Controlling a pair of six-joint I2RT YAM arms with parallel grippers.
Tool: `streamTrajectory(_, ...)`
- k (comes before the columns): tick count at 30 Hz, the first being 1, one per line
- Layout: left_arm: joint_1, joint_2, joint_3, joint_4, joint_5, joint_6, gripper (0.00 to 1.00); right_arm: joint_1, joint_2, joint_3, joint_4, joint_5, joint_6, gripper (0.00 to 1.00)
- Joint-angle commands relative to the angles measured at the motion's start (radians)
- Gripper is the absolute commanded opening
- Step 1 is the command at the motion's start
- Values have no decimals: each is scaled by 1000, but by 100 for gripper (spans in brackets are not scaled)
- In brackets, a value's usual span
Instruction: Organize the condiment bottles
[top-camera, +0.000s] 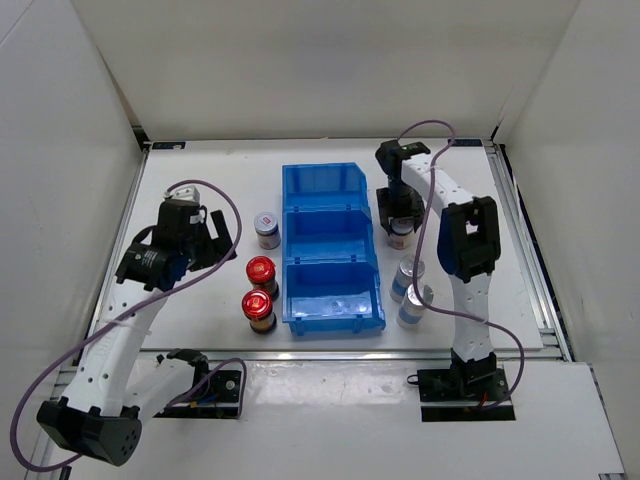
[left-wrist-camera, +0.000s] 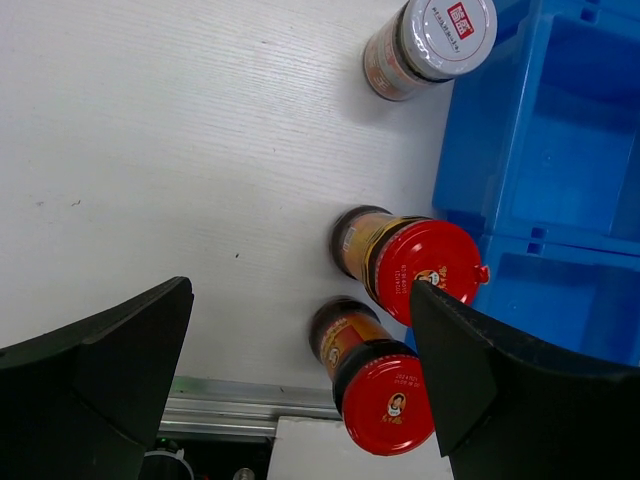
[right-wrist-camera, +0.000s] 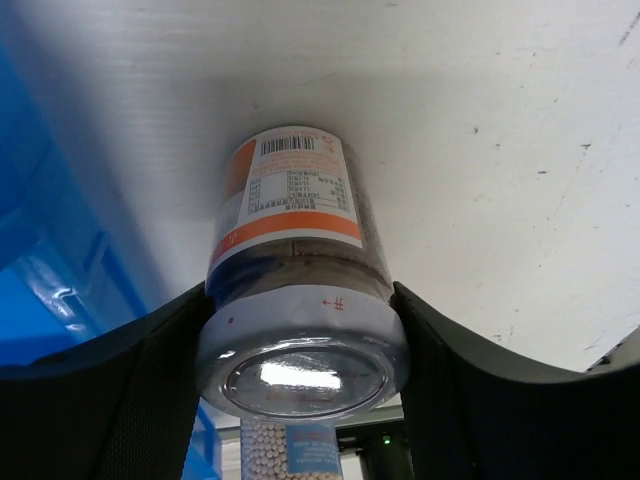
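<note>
My right gripper should rise outward over the bin's side, which stands between the held bottle and the bin's empty far section (top-camera: 325, 188), then lower inside that section to release.
Two dark bottles with red caps (top-camera: 260, 271) (top-camera: 257, 307) stand left of the blue bin (top-camera: 330, 235); the left wrist view shows them (left-wrist-camera: 425, 268) (left-wrist-camera: 388, 403). A short white-capped bottle (top-camera: 267, 228) stands behind them, also in the left wrist view (left-wrist-camera: 432, 38). My left gripper (top-camera: 214, 238) (left-wrist-camera: 300, 290) is open and empty, above the table left of the red caps. My right gripper (top-camera: 400, 222) (right-wrist-camera: 300, 305) is shut on the cap of the second short bottle (top-camera: 401, 238) (right-wrist-camera: 295, 230), right of the bin. Two pale silver-capped bottles (top-camera: 408, 276) (top-camera: 413, 304) stand nearer.
The blue bin has three compartments in a row; its wall shows in the left wrist view (left-wrist-camera: 560, 150) and the right wrist view (right-wrist-camera: 40, 290). A pale bottle (right-wrist-camera: 290, 450) shows below the held one. White walls enclose the table on three sides.
</note>
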Motion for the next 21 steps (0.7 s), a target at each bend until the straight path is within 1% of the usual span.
streamTrajectory(1,5,2,18,-14,20,-18,100,-20,4,31,8,-4,0,48)
streamTrajectory(3,5,2,18,-14,11,-18,100,-20,-33,54,8,9,-9,35)
streamTrajectory(5,5,-7,18,-14,11,-18,100,-20,-68,107,8,19,-10,29)
streamTrajectory(6,5,-7,8,-14,11,-18,100,-20,-80,134,8,19,-10,21)
streamTrajectory(8,5,-16,7,-14,11,-18,100,-11,-102,195,8,19,0,12)
streamTrajectory(10,5,-16,7,-14,11,-18,100,1,-102,295,19,19,0,3)
streamTrajectory(11,5,-16,-2,-14,11,-18,100,15,-90,328,19,19,0,1)
streamTrajectory(13,5,-16,-2,-14,11,-18,100,29,-56,420,19,3,-11,0)
streamTrajectory(16,5,7,10,-14,2,-9,100,72,-10,493,31,-36,-11,0)
streamTrajectory(21,5,39,34,-14,-8,18,100,112,71,563,77,-95,-22,0)
